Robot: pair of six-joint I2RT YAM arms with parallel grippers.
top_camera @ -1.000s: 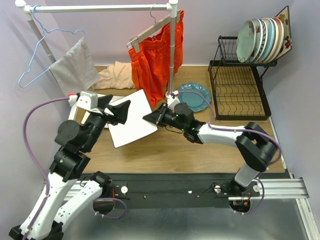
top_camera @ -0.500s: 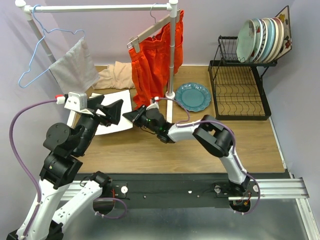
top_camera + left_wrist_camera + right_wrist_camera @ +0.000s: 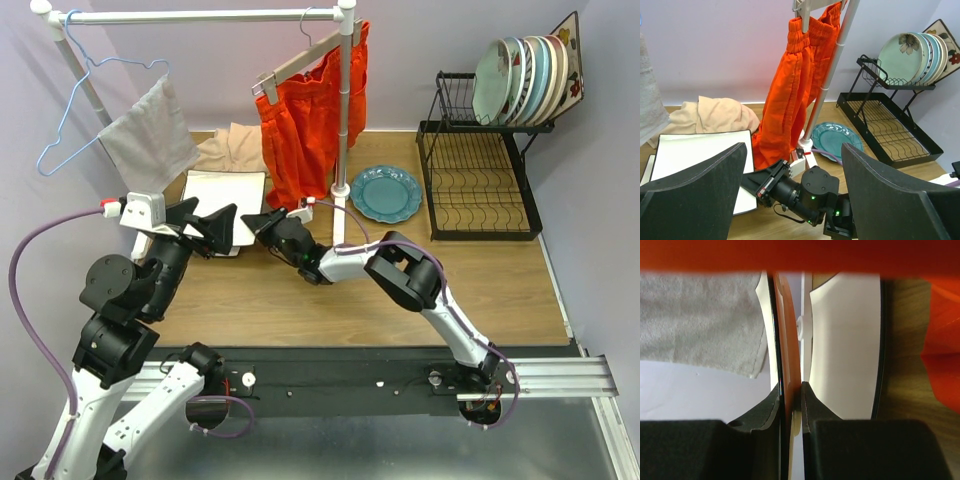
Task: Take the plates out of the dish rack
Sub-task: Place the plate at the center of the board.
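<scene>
The second white plate is below my right gripper, and there is a gap under the held plate. My right gripper should next lower the held edge toward the second white plate and let go.
A square white plate (image 3: pixel 224 194) lies low at the table's far left, over the edge of a second white one (image 3: pixel 646 169). My right gripper (image 3: pixel 262 222) is shut on its right edge; the right wrist view shows the jaws (image 3: pixel 801 387) pinching the plate edge-on, with its white face (image 3: pixel 845 340) beyond. My left gripper (image 3: pixel 208 222) is open and empty, hovering just in front of that plate (image 3: pixel 700 155). A teal plate (image 3: pixel 385 193) lies on the table. The black dish rack (image 3: pixel 478 185) at the far right holds several upright plates (image 3: pixel 525 80) on its top shelf.
A white clothes rail (image 3: pixel 345 120) stands across the back with orange trousers (image 3: pixel 310 110), a grey towel (image 3: pixel 148 135) and a blue hanger (image 3: pixel 75 110). A beige cloth (image 3: pixel 232 150) lies behind the white plate. The rail's foot (image 3: pixel 807 150) is next to my right arm.
My right gripper has carried the square white plate from mid-table to the far left and lowered it from tilted to nearly flat. My left arm has drawn back to the left.
</scene>
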